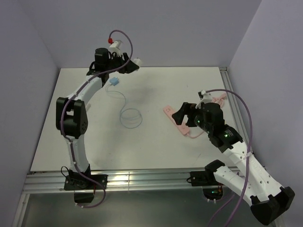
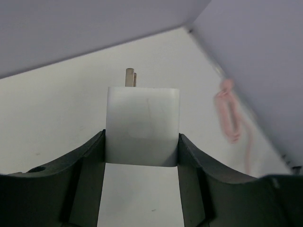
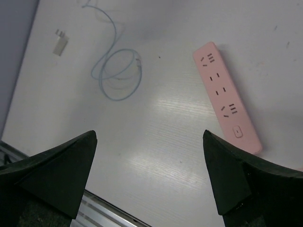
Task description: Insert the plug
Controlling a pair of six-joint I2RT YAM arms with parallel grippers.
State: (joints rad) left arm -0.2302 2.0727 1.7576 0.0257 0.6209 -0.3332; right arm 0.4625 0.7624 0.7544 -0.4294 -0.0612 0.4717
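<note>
My right gripper is on the side where the power strip (image 1: 173, 119) lies, so next it will turn and move left in the top view to close on the white plug's body (image 1: 138, 62).
My left gripper (image 1: 133, 64) is raised at the back, just left of centre, and shut on a white plug (image 1: 138, 61). In the left wrist view the plug (image 2: 142, 123) sits between the fingers (image 2: 90, 156), with its prongs (image 2: 130, 77) pointing forward. The pink power strip (image 1: 173, 119) lies right of centre, partly under my right gripper (image 1: 182, 115). In the right wrist view the strip (image 3: 226, 97) lies flat with its sockets up. My right gripper (image 3: 149, 137) is open and empty above bare table to the strip's left.
A thin blue cable (image 1: 131, 116) lies coiled mid-table, with its blue connector (image 1: 114, 82) near the left gripper. The strip's pink cord (image 1: 218, 99) is bundled by the right wall. A second small white plug (image 3: 60, 43) lies near the left wall. The table's front rail (image 1: 142, 179) is close.
</note>
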